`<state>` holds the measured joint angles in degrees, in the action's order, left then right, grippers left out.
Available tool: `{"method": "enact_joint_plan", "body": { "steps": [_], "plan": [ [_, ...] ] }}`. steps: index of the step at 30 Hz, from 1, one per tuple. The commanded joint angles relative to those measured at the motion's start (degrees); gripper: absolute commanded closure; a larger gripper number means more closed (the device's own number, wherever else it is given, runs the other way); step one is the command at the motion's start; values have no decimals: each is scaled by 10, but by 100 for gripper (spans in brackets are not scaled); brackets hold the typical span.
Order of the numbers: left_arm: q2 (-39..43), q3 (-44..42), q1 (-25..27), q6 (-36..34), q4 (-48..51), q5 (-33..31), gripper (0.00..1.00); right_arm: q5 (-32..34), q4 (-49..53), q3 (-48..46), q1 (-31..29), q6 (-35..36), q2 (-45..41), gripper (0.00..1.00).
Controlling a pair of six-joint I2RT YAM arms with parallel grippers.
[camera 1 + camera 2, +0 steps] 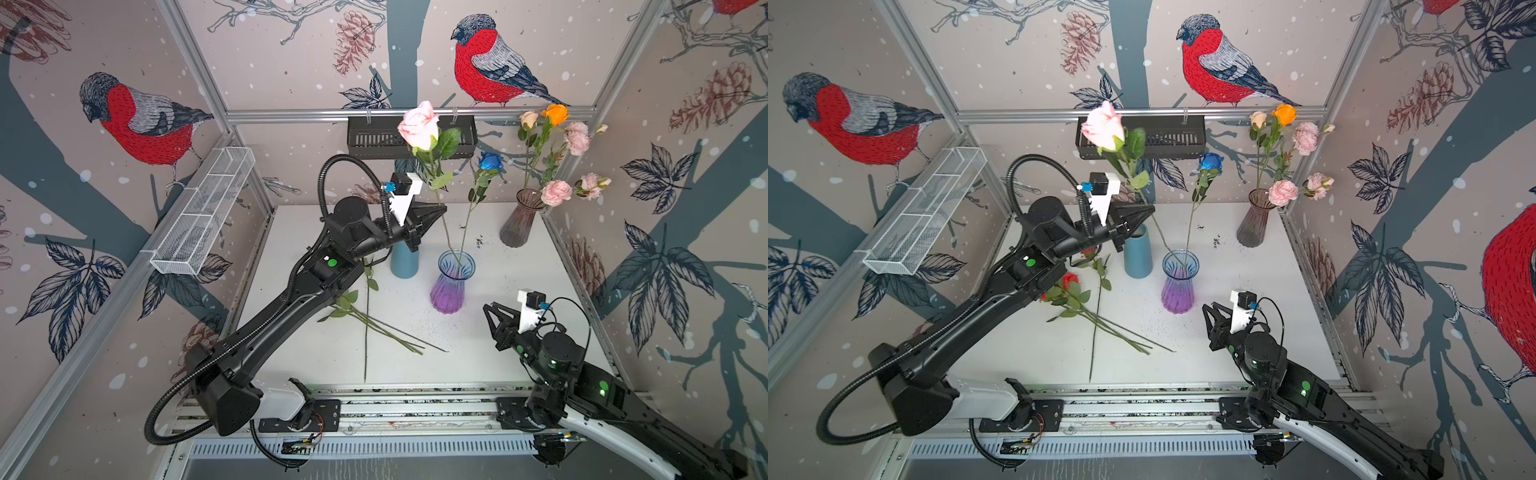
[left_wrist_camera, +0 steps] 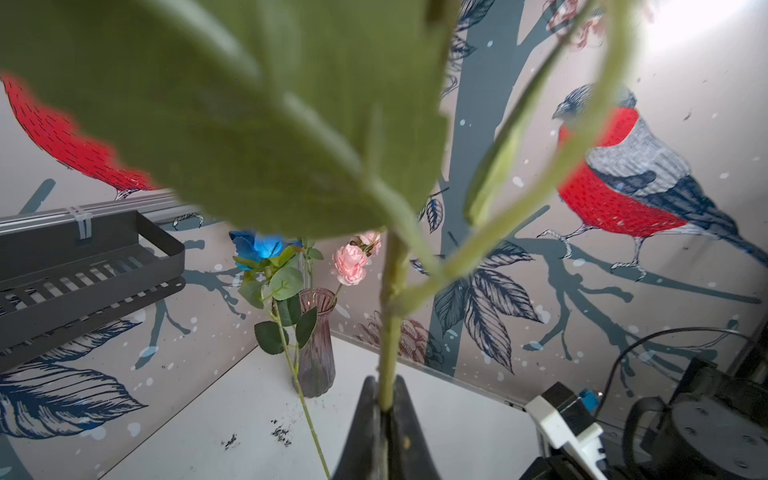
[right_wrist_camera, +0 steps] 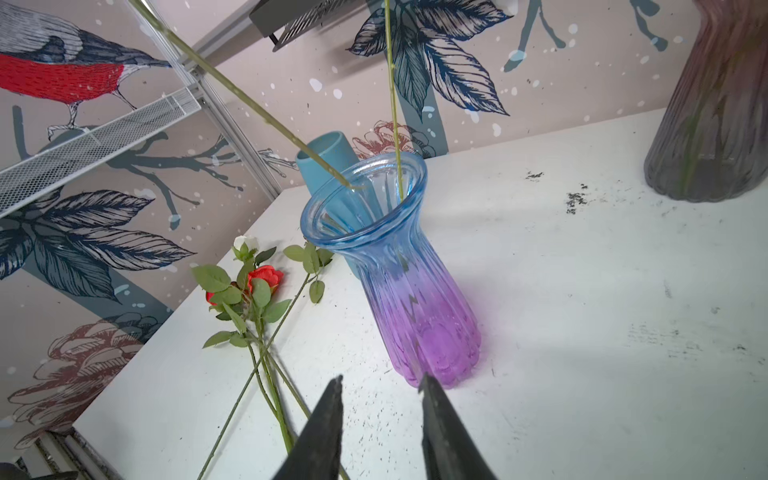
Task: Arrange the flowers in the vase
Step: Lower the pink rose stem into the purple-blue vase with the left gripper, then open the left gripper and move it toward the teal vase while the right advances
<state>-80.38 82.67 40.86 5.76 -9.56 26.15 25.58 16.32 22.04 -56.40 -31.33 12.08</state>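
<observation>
Next, the left gripper moves over toward the glass vase's opening [image 1: 456, 264] and down, then releases, since that opening lies below it with the slanting stem's end already inside.
My left gripper [image 1: 441, 208] [image 1: 1151, 209] [image 2: 385, 380] is shut on the green stem of a pink rose [image 1: 419, 124] [image 1: 1104, 126], held above the table. The stem slants down and its lower end reaches the mouth of the blue-and-purple glass vase [image 1: 452, 282] [image 1: 1179, 282] [image 3: 399, 266]. A blue rose [image 1: 490, 161] [image 1: 1211, 162] stands in that vase. My right gripper [image 1: 489, 306] [image 1: 1207, 306] [image 3: 382, 378] is open and empty, in front and to the right of the vase's base. Red roses [image 1: 1070, 280] [image 3: 266, 276] and a white bud [image 3: 245, 242] lie on the table left of the vase.
A teal cylinder vase [image 1: 404, 259] stands behind and left of the glass vase. A smoky purple vase [image 1: 519, 224] with several flowers fills the back right corner. A black basket [image 1: 374, 137] hangs on the back rail, a white mesh basket [image 1: 203, 216] on the left rail.
</observation>
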Motion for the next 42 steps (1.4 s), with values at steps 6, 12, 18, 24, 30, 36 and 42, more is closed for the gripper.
{"method": "enact_joint_plan", "body": {
  "steps": [6, 12, 18, 24, 30, 36, 42],
  "plan": [
    [-77, 31, 22, -44, 53, -40, 100, 64, 2, 0, -47, -7, -10, 66],
    [-110, -3, 29, 17, 13, -37, 93, 87, 8, 2, -79, -9, -25, 66],
    [-120, -44, 29, 86, -37, -26, 83, 95, 8, 0, -86, -9, -31, 66],
    [-111, -39, 29, 101, -17, -39, 44, 100, 12, 2, -94, -12, -31, 67],
    [-38, -46, 29, 67, 27, -83, 40, 106, 14, 3, -98, -14, -30, 67],
    [52, -81, 26, -29, 66, -184, 33, 110, 20, 8, -98, -17, -28, 67],
    [119, -152, 9, -78, 54, -224, 32, 105, 15, 26, -93, -7, -4, 68]
  ]
}}
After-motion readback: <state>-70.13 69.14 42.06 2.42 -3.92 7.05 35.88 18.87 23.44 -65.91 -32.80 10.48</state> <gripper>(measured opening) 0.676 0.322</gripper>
